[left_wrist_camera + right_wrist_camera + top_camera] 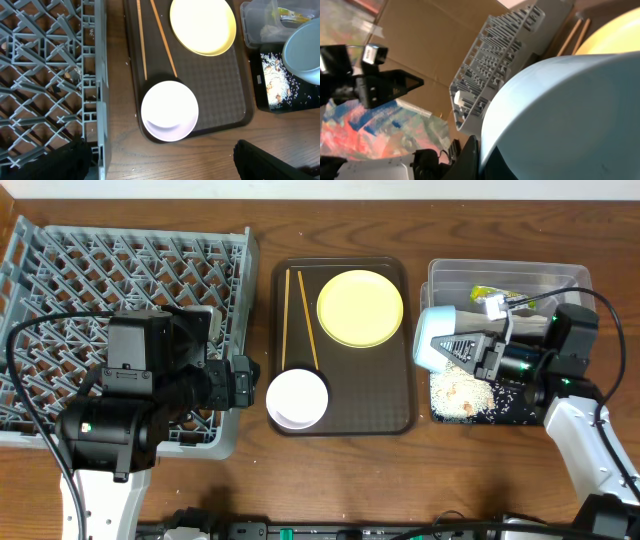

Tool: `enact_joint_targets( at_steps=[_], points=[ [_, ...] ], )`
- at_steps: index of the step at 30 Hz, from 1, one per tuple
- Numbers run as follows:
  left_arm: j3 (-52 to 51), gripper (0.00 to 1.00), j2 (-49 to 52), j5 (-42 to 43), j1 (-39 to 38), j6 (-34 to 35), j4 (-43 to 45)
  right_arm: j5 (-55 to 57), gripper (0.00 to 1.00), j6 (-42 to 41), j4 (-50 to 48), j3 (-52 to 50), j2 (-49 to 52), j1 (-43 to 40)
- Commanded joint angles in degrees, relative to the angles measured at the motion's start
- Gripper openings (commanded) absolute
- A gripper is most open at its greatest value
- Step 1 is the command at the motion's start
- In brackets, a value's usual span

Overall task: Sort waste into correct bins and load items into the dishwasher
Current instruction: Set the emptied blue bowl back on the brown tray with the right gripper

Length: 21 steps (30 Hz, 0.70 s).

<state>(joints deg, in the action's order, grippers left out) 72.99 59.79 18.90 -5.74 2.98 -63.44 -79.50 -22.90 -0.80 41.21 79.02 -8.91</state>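
Observation:
The robot's right gripper needs to turn the bowl upright and then lower it beside the white bowl [297, 397], where the brown serving tray is bare.
My right gripper [458, 348] is shut on the rim of the light-blue bowl [432, 338]. It holds the bowl tilted on its side over the black tray [505, 408], where rice crumbs [458, 392] lie. The bowl fills the lower right part of the right wrist view [560, 115]. The clear tub [500, 277] behind holds the green-yellow wrapper [487, 295] and a white napkin [267, 32]. The yellow plate [360, 308], white bowl [297, 397] and chopsticks [300, 315] lie on the brown serving tray [390, 395]. My left gripper [160, 160] is open and empty, at the grey dish rack's [100, 270] near right corner.
The brown serving tray sits between the rack and the two bins. The left arm's body covers the rack's near right part. A strip of bare wooden table [350, 470] runs along the front edge.

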Motion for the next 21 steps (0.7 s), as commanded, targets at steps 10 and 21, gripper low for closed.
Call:
enact_joint_targets(
  at_steps=[10, 21],
  points=[
    [0.09, 0.95, 0.00, -0.52, -0.09, 0.28, 0.90, 59.06, 0.01, -1.97, 26.29, 4.79, -1.03, 27.63],
    [0.09, 0.95, 0.02, -0.52, -0.09, 0.31, 1.99, 75.28, 0.01, 9.68, 31.08, 10.62, 0.92, 46.66]
  ],
)
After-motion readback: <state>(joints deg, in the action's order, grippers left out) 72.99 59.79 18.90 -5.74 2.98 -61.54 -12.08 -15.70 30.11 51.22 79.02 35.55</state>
